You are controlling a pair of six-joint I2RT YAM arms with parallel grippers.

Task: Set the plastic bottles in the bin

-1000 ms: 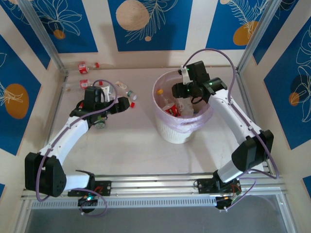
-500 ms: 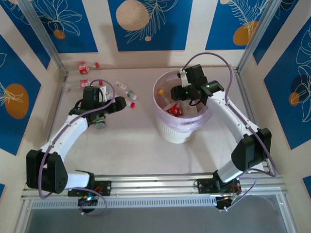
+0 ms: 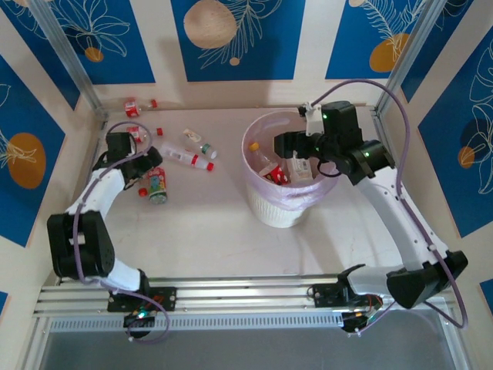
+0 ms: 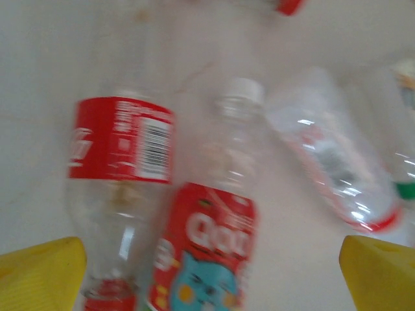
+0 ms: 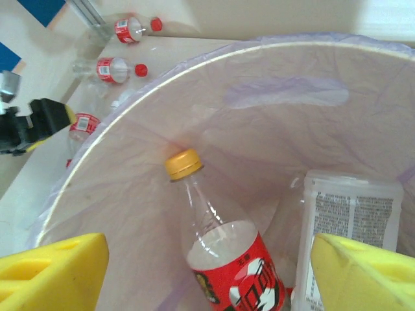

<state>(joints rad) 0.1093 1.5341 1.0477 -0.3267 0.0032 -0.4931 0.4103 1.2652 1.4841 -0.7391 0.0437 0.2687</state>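
Observation:
The left gripper moves down and off the cat-label bottle onto the clear plastic bottle's red label (image 4: 122,139) next, since it lies off-centre between my fingers.
The bin (image 3: 266,208) is a white ribbed basket with a pink liner, right of centre. My right gripper (image 3: 290,146) hangs open over its mouth with nothing between the yellow fingers (image 5: 55,275). Below it in the bin (image 5: 194,61) lie a yellow-capped, red-labelled plastic bottle (image 5: 227,253) and a white-labelled one (image 5: 353,217). My left gripper (image 3: 148,165) is open wide just above plastic bottles at the far left. A cat-label bottle (image 4: 207,249) lies between its fingertips (image 4: 39,275), untouched. A red-label bottle (image 4: 120,162) lies beside it.
More bottles lie scattered at the back left: one with a red cap (image 3: 189,158), one small (image 3: 205,149), and two by the corner post (image 3: 132,105). A clear bottle (image 4: 337,159) lies right of the left gripper. Wall panels close in three sides.
The right gripper has opened over the bin, drawn back to the right and let its bottle fall in. The left arm swung left and back, over the far-left bottles.

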